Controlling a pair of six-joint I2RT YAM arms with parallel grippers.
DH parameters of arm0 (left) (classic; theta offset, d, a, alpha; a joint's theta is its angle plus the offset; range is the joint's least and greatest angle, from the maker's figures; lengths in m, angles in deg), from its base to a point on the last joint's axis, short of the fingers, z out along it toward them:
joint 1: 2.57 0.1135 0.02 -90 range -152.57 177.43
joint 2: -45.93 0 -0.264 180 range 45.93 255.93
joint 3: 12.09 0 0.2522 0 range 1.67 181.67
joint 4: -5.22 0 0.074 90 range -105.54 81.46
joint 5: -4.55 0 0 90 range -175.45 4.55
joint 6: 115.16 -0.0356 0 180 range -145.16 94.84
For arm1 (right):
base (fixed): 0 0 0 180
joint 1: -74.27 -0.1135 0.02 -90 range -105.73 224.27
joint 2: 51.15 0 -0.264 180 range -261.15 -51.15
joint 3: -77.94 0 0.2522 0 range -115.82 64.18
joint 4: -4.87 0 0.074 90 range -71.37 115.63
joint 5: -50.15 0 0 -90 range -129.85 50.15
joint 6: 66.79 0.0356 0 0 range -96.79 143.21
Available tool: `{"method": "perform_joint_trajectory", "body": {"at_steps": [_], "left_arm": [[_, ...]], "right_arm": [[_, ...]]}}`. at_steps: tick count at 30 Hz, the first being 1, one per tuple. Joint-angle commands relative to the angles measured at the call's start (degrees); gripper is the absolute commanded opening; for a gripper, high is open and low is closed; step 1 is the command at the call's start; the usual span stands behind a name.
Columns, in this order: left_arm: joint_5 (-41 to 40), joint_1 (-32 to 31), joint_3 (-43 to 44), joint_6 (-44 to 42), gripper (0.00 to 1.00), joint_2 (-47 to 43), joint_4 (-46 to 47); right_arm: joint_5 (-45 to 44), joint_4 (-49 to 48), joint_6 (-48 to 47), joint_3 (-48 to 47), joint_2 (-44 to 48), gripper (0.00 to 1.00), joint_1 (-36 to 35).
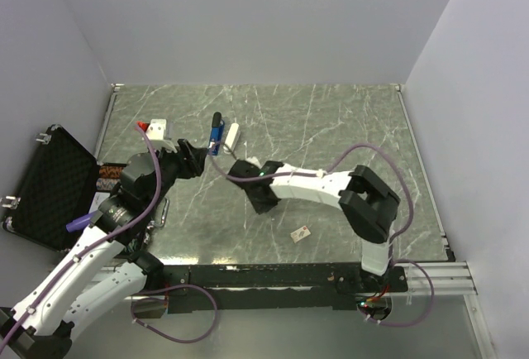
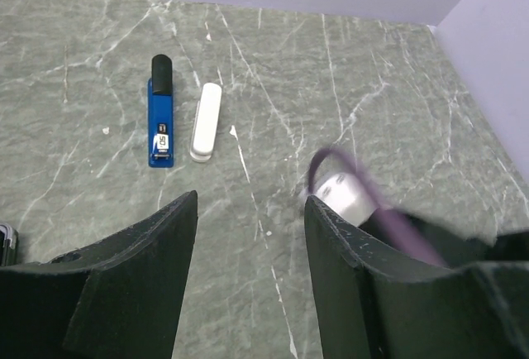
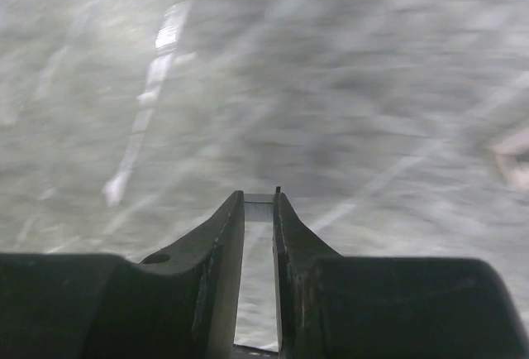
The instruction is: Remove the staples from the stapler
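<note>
The staples hang over bare table. Next I will move my right gripper outward and to the right in the top view, over the pale-edged tray, and let go of the staples.
The stapler (image 1: pixel 216 136), blue with a black end, lies flat on the marble table beside a white oblong bar (image 1: pixel 232 136). In the left wrist view the stapler (image 2: pixel 161 115) and the bar (image 2: pixel 206 122) lie ahead of my left gripper (image 2: pixel 250 210), which is open and empty. That gripper (image 1: pixel 194 160) hovers just left of the stapler. My right gripper (image 3: pixel 259 203) is shut on a thin silvery strip of staples (image 3: pixel 259 202) pinched between its tips, over bare table. In the top view the right gripper (image 1: pixel 264 203) is right of and nearer than the stapler.
A small white card with red marks (image 1: pixel 301 232) lies near the front edge. A white and red box (image 1: pixel 157 130) sits at the left. An open black case (image 1: pixel 50 187) stands off the table's left edge. The right arm's purple cable (image 2: pixel 355 202) crosses the left wrist view.
</note>
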Motion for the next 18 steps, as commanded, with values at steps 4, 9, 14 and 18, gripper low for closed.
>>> {"method": "perform_joint_trajectory", "body": {"at_steps": [4, 9, 14, 18], "left_arm": [[2.1, 0.0, 0.4, 0.8, 0.6, -0.9, 2.7], [2.3, 0.0, 0.4, 0.8, 0.6, -1.2, 2.7], [2.4, 0.1, 0.3, 0.9, 0.6, -1.2, 2.8], [2.5, 0.1, 0.3, 0.9, 0.6, -1.0, 2.8]], "right_arm": [[-1.2, -0.5, -3.1, 5.2, 10.4, 0.22, 11.2], [-1.3, -0.3, -4.1, 5.3, 11.2, 0.21, 17.7], [1.2, -1.8, -4.1, 5.9, 11.4, 0.21, 22.5], [1.0, -1.8, -4.2, 6.0, 10.4, 0.21, 23.7]]}}
